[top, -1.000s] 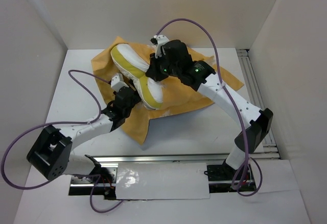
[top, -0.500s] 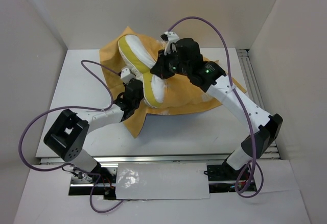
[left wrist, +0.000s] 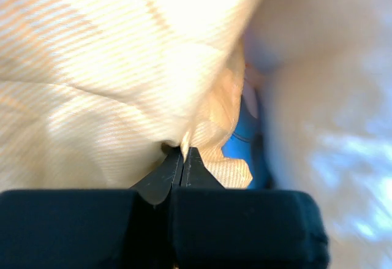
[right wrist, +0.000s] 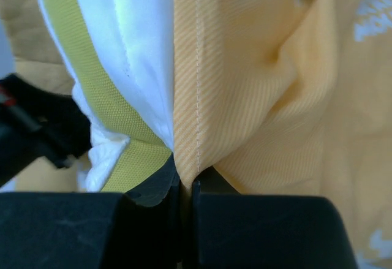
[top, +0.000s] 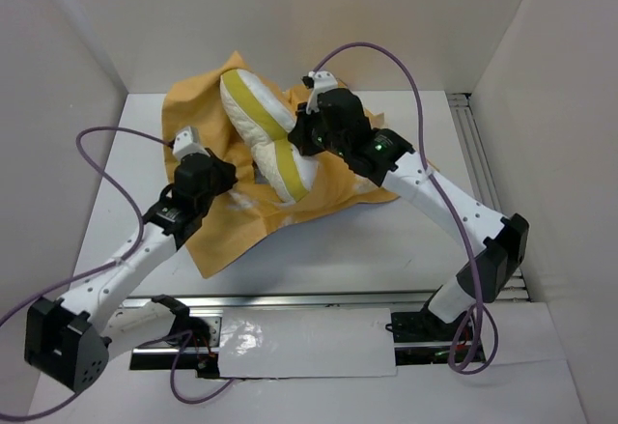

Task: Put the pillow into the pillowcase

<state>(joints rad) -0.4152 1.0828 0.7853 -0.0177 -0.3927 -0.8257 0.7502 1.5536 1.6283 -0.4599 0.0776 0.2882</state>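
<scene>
The pillowcase's fold goes back and to the left in the top view to the pillowcase's border next, clear of the pillow, and my left gripper releases it.
The pillow, white and plump with a yellow band, stands tilted on the pillowcase, which lies crumpled with its orange-yellow side out. My left gripper is at the pillow's left, shut on a fold of the pillowcase; a bit of blue shows beside that fold. My right gripper is at the pillow's right side, shut on the stitched hem of the pillowcase. The pillow presses against that hem on the left of the right wrist view.
White walls close in on the left, back and right. A metal rail runs along the table's right side. A front rail with a white sheet lies between the arm bases. Purple cables loop above both arms.
My left arm swung left, away from the pillow's near end, and its open jaws shut on the pillowcase fabric. The pillowcase shifted slightly left. My right gripper kept its grip.
</scene>
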